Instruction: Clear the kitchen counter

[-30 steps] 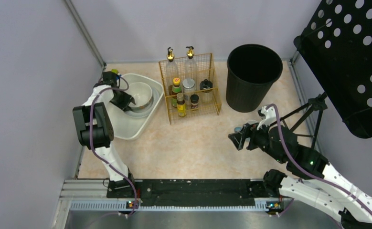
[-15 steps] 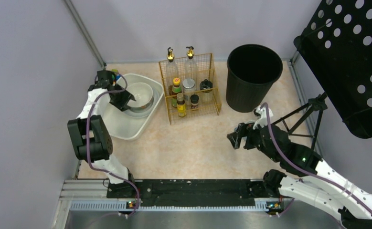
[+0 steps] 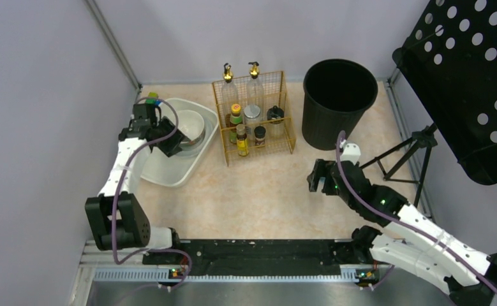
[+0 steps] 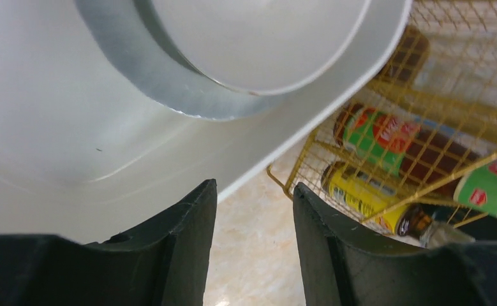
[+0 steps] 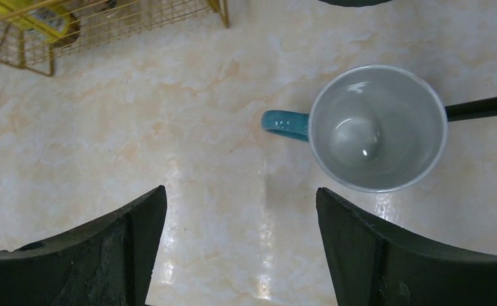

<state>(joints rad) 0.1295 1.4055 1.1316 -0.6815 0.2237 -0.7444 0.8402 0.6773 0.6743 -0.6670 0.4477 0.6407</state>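
Observation:
The right gripper moves down and to its right in the wrist view next, one finger into the empty mug, as the mug's rim by the teal handle [image 5: 311, 125] lies below that way.
The kitchen counter [image 3: 258, 191] is beige marbled stone. A grey mug [image 5: 378, 127] with a teal handle stands upright and empty on the counter [image 5: 137, 127]. My right gripper [image 5: 240, 191] is open and empty above it, with the mug just ahead of the right finger. In the top view the right gripper [image 3: 314, 178] hides the mug. My left gripper [image 3: 174, 145] is open and empty over the white oval tub [image 3: 169, 169], beside the bowl [image 3: 190, 127] that sits in it. In the left wrist view the bowl [image 4: 245, 38] and tub [image 4: 73, 127] lie ahead of the gripper [image 4: 255, 188].
A gold wire rack [image 3: 253, 115] of bottles and jars stands at the back centre, and shows in the left wrist view [image 4: 424, 127]. A black bin [image 3: 339, 102] stands at the back right. A black tripod [image 3: 402, 159] and a perforated panel [image 3: 469, 76] are on the right.
The right gripper has moved a little toward the back, over the mug. The left arm's elbow has swung toward the near edge, while its gripper stays by the bowl.

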